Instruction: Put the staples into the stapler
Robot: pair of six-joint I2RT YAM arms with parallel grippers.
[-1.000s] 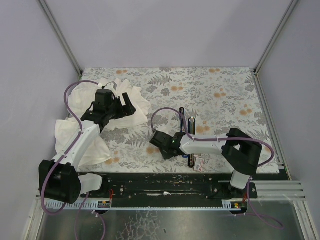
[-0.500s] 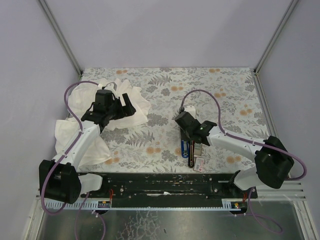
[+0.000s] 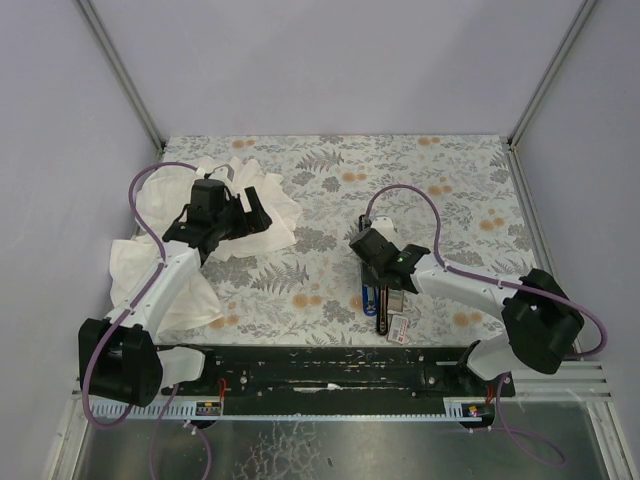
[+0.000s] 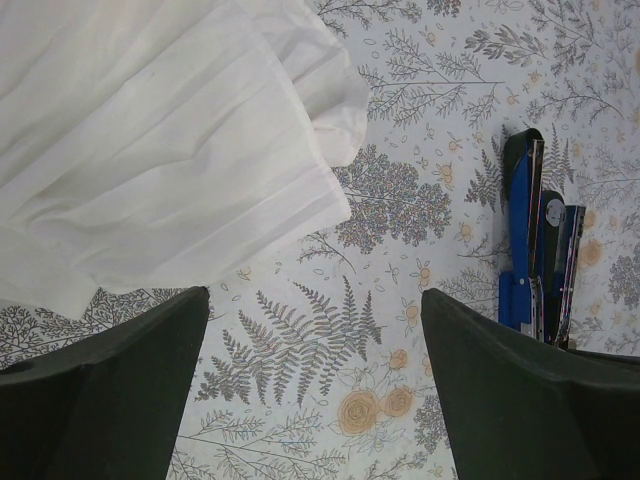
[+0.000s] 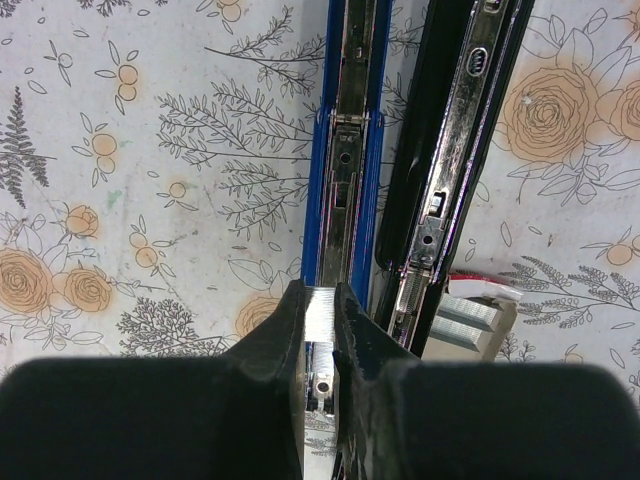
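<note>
The channel's length is in line with the staple strip, so the right gripper should lower the strip into the blue stapler's channel (image 3: 368, 291) (image 5: 333, 274) just below and release it.
Two staplers (image 5: 345, 170) lie opened flat on the floral table, a blue one with a metal channel beside a black one. My right gripper (image 5: 320, 305) is shut on a short silvery staple strip (image 5: 322, 312) and holds it right over the blue stapler's channel. The small white staple box with red label (image 5: 478, 315) lies open just right of the staplers, more staples showing inside. In the top view the staplers (image 3: 378, 300) and box (image 3: 399, 328) sit by the right gripper (image 3: 372, 262). My left gripper (image 3: 248, 212) is open, empty, over the white cloth's edge.
A large white cloth (image 4: 150, 140) covers the table's left side and also shows in the top view (image 3: 150, 270). The staplers show at the right of the left wrist view (image 4: 535, 250). A black rail (image 3: 330, 365) runs along the table's near edge.
The right arm swung from left of the staplers to over the blue one a second ago, then eased slightly nearer and lower with the strip. The left arm has not moved.
</note>
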